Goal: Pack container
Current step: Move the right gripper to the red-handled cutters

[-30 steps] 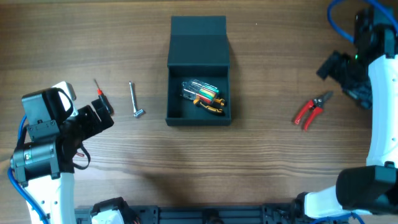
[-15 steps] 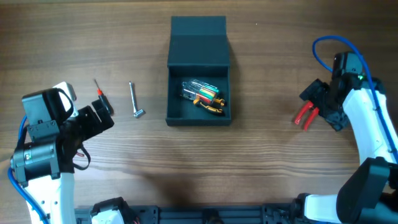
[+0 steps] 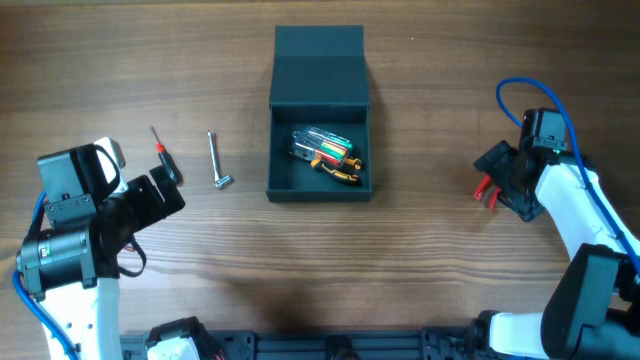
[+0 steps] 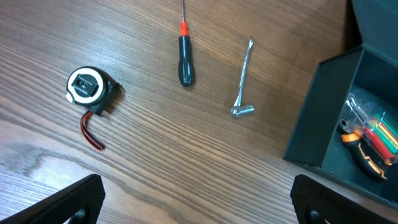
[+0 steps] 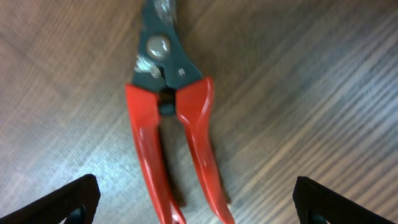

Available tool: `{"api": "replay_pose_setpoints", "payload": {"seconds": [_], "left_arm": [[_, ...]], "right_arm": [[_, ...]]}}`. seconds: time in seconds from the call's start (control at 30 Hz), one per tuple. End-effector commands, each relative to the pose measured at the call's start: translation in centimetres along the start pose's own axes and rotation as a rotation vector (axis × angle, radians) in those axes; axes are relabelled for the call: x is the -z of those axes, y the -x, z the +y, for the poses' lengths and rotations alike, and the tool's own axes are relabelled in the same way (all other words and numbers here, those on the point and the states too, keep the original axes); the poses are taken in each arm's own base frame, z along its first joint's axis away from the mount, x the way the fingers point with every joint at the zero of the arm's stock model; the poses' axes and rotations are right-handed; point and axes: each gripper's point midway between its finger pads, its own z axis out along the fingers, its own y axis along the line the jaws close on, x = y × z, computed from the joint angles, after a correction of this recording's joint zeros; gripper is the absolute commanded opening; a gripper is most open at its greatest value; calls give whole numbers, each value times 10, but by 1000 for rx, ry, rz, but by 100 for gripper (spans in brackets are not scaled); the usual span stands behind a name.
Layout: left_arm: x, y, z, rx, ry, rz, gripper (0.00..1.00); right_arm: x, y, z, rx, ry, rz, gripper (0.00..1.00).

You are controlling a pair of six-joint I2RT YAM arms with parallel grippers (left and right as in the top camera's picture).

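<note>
Next, my right gripper will lower its open fingers around the pliers' red handle (image 3: pixel 494 198) (image 5: pixel 203 155) on the right in the wrist view, since that handle lies below.
The dark teal-black container (image 3: pixel 287 187) sits open at the table's middle, its flap lid (image 3: pixel 320 65) folded back; it also shows in the left wrist view (image 4: pixel 311 118). Inside lie a clear packet with coloured bits (image 3: pixel 322 145) and an orange-black tool (image 3: pixel 343 173). Red-handled pliers (image 5: pixel 174 137) lie on the table directly under my open right gripper (image 5: pixel 196 205), whose fingers straddle the handles without touching; from overhead only the red handle tips (image 3: pixel 485 189) show. My left gripper (image 4: pixel 199 202) is open and empty above bare wood.
Left of the container lie a metal L-shaped key (image 3: pixel 216 160), a red-and-black screwdriver (image 3: pixel 162 155) and, in the left wrist view, a black tape measure (image 4: pixel 88 90) with a red strap. The wood table (image 3: pixel 420 260) surrounds everything.
My right arm swung in from the far right and came down over the red pliers, now covering most of them from overhead. The left arm has barely moved.
</note>
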Motion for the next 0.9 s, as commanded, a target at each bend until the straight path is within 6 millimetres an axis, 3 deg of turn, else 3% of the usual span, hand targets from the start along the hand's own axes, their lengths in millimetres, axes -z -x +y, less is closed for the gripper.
{"api": "replay_pose_setpoints", "payload": {"seconds": [0.0,0.2,0.37,0.87], "left_arm": [[7,2,-1,-14,-11,-10,100],[7,-3,0,-13,-6,11,100],[7,-4,0,-12,-6,11,100],[7,-3,0,-13,-7,8,100]], "right_arm": [[4,12,0,-32,5,-55,100],[3,24,0,-58,23,-86,100],[-8,26,-14,-92,-10,-60,100],[-14,1,-35,-84,-99,48,100]]}}
